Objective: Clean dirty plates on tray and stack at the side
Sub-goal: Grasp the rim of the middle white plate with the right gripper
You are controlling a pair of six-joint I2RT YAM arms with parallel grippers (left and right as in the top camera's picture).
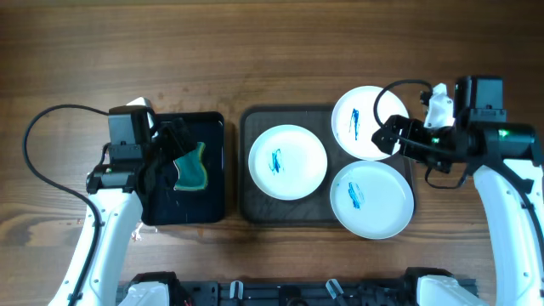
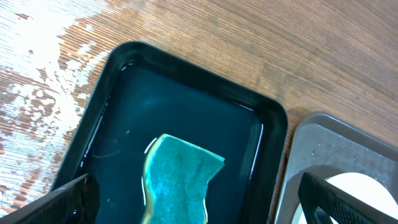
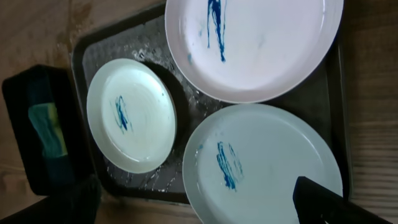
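Observation:
My right gripper should swing to the left in the overhead view next and go down to the rim of the plate nearest the sponge.
Three white plates with blue smears rest on the dark tray (image 1: 253, 202): one at its left (image 1: 287, 161), one at the back right (image 1: 367, 121), one at the front right (image 1: 371, 198). In the right wrist view they show as the small left plate (image 3: 130, 115), the top plate (image 3: 261, 43) and the near plate (image 3: 267, 162). My right gripper (image 1: 393, 134) hangs open over the back-right plate's edge, its fingers wide with nothing between them (image 3: 199, 208). My left gripper (image 1: 177, 146) is open above a teal sponge (image 2: 180, 180), not touching it.
The sponge (image 1: 191, 170) lies in water in a small glossy black tray (image 1: 212, 127) left of the big tray. Wet patches mark the wood beyond the black tray (image 2: 43, 68). The grey tray's corner (image 2: 323, 137) shows at the right of the left wrist view.

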